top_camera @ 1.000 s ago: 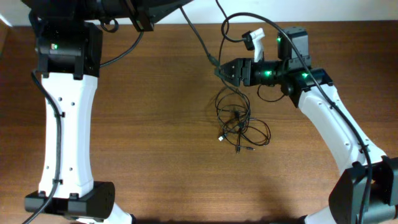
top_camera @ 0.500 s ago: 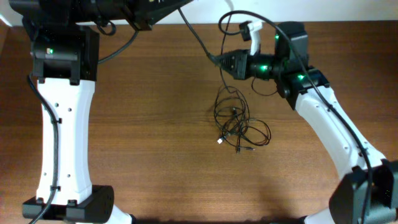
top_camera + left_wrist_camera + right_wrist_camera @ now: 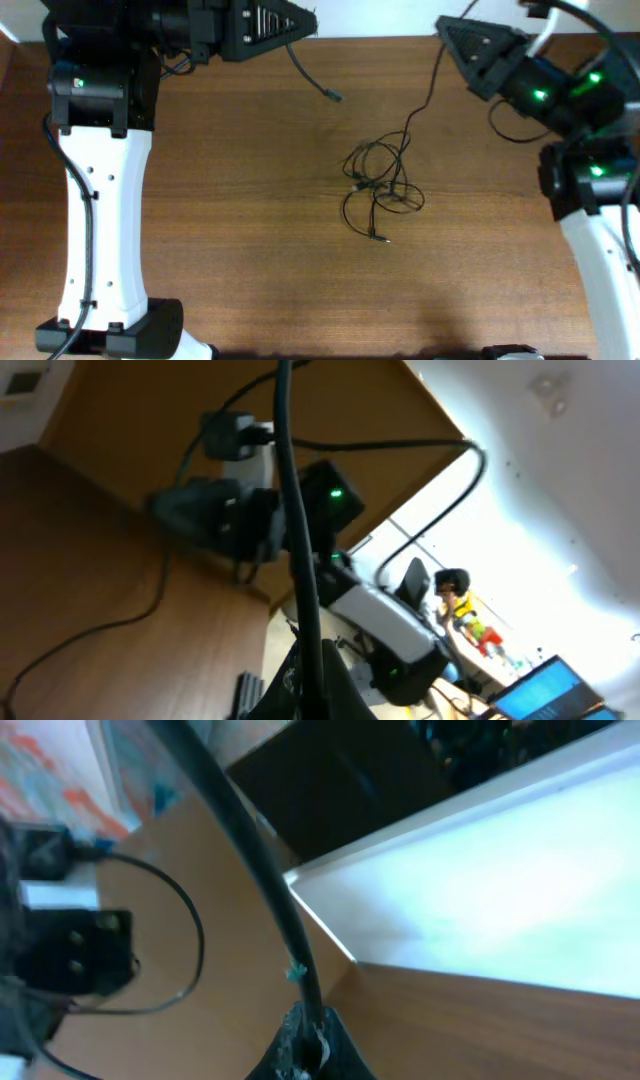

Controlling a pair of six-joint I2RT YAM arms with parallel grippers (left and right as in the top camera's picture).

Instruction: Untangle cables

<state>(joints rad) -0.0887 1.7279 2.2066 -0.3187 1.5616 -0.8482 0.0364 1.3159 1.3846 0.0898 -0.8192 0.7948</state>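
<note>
The cable's end hangs clear of the tangle, but my left gripper still holds the cable high above the table, so it will next tip and lower toward the tangle to release the cable.
A loose tangle of thin black cables (image 3: 380, 187) lies on the brown table (image 3: 230, 220) at its centre. My right gripper (image 3: 447, 30), raised at the top right, is shut on one strand (image 3: 425, 100) that runs down into the tangle. In the right wrist view this cable (image 3: 262, 870) rises from the closed jaws (image 3: 308, 1045). My left gripper (image 3: 306, 22), raised at the top centre, is shut on the same cable (image 3: 305, 68). That cable's free end (image 3: 335, 97) hangs clear of the tangle. In the left wrist view the cable (image 3: 293, 530) runs straight up from the gripper (image 3: 312, 690).
The left arm's white link (image 3: 100, 210) stretches down the table's left side. The right arm's white link (image 3: 605, 260) stands at the right edge. The table's far edge meets a white wall (image 3: 380, 15) behind both grippers.
My right gripper has shut on a strand and swung up and to the right with it. The cable's end now hangs free, and the tangle has shifted and tightened.
</note>
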